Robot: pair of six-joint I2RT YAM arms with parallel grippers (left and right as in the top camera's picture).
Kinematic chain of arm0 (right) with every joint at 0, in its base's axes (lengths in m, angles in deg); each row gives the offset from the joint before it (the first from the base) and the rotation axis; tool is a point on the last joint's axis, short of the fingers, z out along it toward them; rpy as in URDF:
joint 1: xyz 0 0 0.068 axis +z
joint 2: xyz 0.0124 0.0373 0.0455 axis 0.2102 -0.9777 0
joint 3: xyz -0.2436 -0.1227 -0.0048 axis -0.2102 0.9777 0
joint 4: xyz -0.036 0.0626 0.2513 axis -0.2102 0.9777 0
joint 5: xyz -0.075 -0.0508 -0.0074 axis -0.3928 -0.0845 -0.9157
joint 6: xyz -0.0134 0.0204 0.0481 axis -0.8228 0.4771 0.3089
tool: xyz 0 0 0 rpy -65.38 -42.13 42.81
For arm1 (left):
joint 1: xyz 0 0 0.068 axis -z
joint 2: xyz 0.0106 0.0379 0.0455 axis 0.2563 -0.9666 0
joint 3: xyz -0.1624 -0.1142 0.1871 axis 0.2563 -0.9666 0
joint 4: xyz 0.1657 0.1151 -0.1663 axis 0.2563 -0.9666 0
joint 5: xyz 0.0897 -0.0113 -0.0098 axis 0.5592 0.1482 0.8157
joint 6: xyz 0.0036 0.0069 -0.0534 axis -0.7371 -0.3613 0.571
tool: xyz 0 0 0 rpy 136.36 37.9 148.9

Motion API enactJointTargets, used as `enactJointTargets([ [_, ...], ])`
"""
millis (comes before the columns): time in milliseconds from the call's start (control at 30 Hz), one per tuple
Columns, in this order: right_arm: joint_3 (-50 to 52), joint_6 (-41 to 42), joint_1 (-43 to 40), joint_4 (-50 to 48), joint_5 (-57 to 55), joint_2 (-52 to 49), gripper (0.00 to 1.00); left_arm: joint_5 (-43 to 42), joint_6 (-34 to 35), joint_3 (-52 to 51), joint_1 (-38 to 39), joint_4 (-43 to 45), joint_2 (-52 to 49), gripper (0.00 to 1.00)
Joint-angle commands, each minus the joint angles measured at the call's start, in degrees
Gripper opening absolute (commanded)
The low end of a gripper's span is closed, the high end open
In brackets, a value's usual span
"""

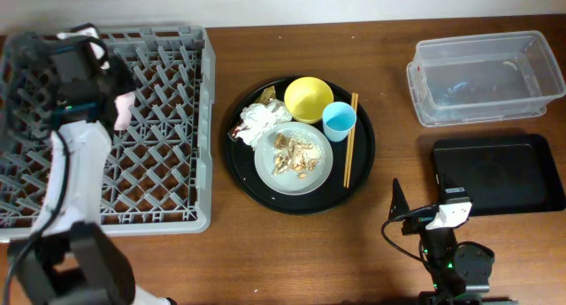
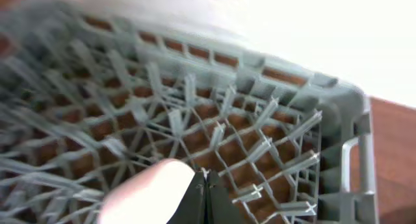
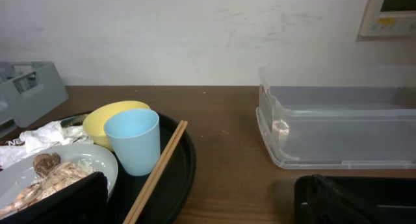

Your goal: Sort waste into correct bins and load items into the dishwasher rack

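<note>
The small pink cup [image 1: 124, 110] is still above the rack's wires, so it goes among them next as my left gripper lowers and tilts down.
My left gripper [image 1: 113, 106] is over the left part of the grey dishwasher rack [image 1: 168, 177], shut on the small pink cup [image 1: 124, 110]. In the left wrist view the cup [image 2: 146, 191] sits beside the closed jaws [image 2: 207, 185], above the rack's pegs [image 2: 260, 133]. My right gripper [image 1: 424, 218] is open and empty at the table's front, and its jaws [image 3: 208, 211] are spread wide. On the round black tray [image 1: 363, 177] are the yellow bowl [image 1: 309, 98], light-blue cup [image 1: 339, 120], plate [image 1: 318, 172] with food scraps [image 1: 294, 155], napkins [image 1: 259, 122] and chopsticks [image 1: 350, 150].
The clear tub [image 1: 486, 75] stands at the back right, with the flat black tray [image 1: 497, 174] in front of it. The right wrist view shows the blue cup [image 3: 133, 141], bowl [image 3: 110, 117], chopsticks [image 3: 156, 172], tub [image 3: 338, 130] and black tray [image 3: 364, 198].
</note>
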Motion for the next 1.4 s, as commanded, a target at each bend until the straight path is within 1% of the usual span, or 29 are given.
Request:
enactJointTargets([
  [0,0.42,0.42,-0.39,0.13,0.55,0.37,0.98,-2.23,-0.15,-0.11,-0.20,2.73,-10.10,0.01],
  [67,0.42,0.44,-0.39,0.13,0.55,0.37,0.98,-0.48,-0.13,-0.11,-0.70,2.99,-11.61,0.01],
  [133,0.42,0.44,-0.39,0.13,0.55,0.37,0.98,3.89,-0.17,-0.11,-1.73,3.10,-12.11,0.01],
  [233,0.42,0.42,-0.39,0.13,0.55,0.37,0.98,4.35,-3.48,-0.11,-2.95,1.27,-12.24,0.01],
  [333,0.42,0.42,-0.39,0.13,0.55,0.37,0.98,7.74,-3.74,-0.09,-3.65,-0.66,-11.96,0.01],
  [433,0.42,0.42,-0.39,0.13,0.55,0.37,0.98,7.78,-3.69,-0.09,-3.65,-4.61,-9.92,0.01],
  [500,0.42,0.44,-0.39,0.13,0.55,0.37,0.98,13.38,1.62,-0.09,-3.65,-7.34,-6.34,0.01],
  [600,0.42,0.42,-0.39,0.13,0.55,0.37,0.98,12.98,1.64,-0.09,-3.65,-10.49,-2.19,0.01],
  [667,0.42,0.42,-0.39,0.13,0.55,0.37,0.98,11.17,1.60,-0.09,-3.65,-10.69,-1.99,0.01],
  [700,0.42,0.42,-0.39,0.13,0.55,0.37,0.98,8.98,1.60,-0.09,-3.65,-10.56,-1.99,0.01],
  [733,0.42,0.42,-0.39,0.13,0.55,0.37,0.98,2.08,1.33,-0.09,-3.58,-8.74,-1.99,0.01],
  [767,0.42,0.42,-0.39,0.13,0.55,0.37,0.98,-0.90,1.36,-0.11,-3.58,-7.08,-2.03,0.01],
  [900,0.42,0.44,-0.39,0.13,0.55,0.37,0.98,-0.94,1.36,-0.11,-3.65,-4.42,-4.37,0.01],
  [1067,0.42,0.42,-0.39,0.13,0.55,0.37,0.98,-0.46,0.50,-0.11,-4.11,-1.73,-10.34,0.01],
  [1267,0.42,0.42,-0.39,0.13,0.55,0.37,0.98,-0.33,0.50,-0.11,-7.96,-2.82,-11.08,0.01],
  [1367,0.42,0.42,-0.39,0.13,0.55,0.37,0.98,-0.55,0.50,-0.11,-9.18,-5.53,-11.08,0.01],
])
